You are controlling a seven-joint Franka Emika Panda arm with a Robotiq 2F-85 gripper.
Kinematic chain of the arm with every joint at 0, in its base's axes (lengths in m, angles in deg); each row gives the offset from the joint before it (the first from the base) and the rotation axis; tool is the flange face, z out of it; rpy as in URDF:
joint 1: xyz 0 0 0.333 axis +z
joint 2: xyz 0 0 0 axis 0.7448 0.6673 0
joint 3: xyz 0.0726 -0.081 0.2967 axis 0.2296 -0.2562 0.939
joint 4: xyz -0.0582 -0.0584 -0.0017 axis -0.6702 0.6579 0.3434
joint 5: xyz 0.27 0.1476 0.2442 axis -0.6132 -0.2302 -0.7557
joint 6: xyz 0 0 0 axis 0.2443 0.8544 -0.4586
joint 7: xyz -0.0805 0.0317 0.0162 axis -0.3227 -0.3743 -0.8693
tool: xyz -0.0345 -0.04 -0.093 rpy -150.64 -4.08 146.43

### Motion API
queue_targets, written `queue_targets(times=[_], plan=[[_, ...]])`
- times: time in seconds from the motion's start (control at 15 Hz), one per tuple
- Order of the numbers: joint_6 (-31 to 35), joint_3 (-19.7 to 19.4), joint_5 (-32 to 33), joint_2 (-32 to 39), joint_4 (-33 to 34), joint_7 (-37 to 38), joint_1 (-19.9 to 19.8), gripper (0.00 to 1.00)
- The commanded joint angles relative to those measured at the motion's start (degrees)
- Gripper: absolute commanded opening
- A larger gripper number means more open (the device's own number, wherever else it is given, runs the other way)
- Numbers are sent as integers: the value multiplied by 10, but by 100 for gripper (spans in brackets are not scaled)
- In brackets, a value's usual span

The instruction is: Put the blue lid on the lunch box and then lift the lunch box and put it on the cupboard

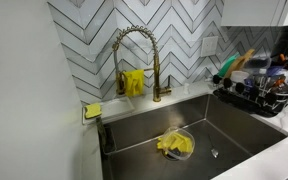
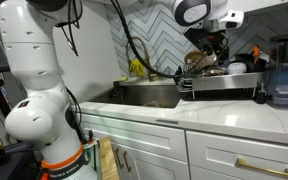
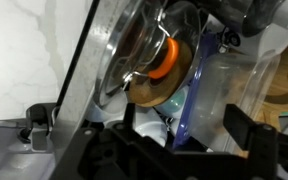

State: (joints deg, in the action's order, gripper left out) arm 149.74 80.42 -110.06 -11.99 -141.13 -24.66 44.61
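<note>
My gripper moves down and away from my base next, onto the blue lid's exposed rim (image 3: 190, 106).
My gripper (image 2: 210, 48) hangs over the dish rack (image 2: 224, 88) beside the sink. In the wrist view its two dark fingers (image 3: 184, 128) are apart and straddle the blue lid (image 3: 196, 100), a clear panel with a blue rim that stands on edge among the dishes. Whether the fingers touch the lid I cannot tell. A clear container (image 1: 176, 143) with a yellow cloth inside lies on the sink floor. I cannot tell whether it is the lunch box. The cupboard top is not clearly in view.
The rack (image 1: 254, 98) is crowded with plates, a metal lid with an orange knob (image 3: 164, 60), cups and utensils. A gold faucet (image 1: 134, 45) rises behind the steel sink (image 1: 144, 125), with a yellow sponge (image 1: 92, 111) at its corner. White cabinets (image 2: 214, 150) sit below the counter.
</note>
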Motion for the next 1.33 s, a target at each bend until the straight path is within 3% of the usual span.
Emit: queue_targets(times=[0.0, 0.27, 0.67, 0.73, 0.93, 1.07, 1.27], plan=[[-23, 21, -42, 37, 44, -20, -24, 70], [-32, 35, -66, 66, 72, -21, -35, 71], [-38, 48, -81, 99, 104, -25, -46, 55], [-40, 51, -84, 105, 110, -25, -48, 61], [-42, 57, -94, 117, 121, -28, -53, 59], [-34, 60, -100, 124, 127, -25, -55, 48], [-35, 63, -109, 132, 135, -27, -58, 16]])
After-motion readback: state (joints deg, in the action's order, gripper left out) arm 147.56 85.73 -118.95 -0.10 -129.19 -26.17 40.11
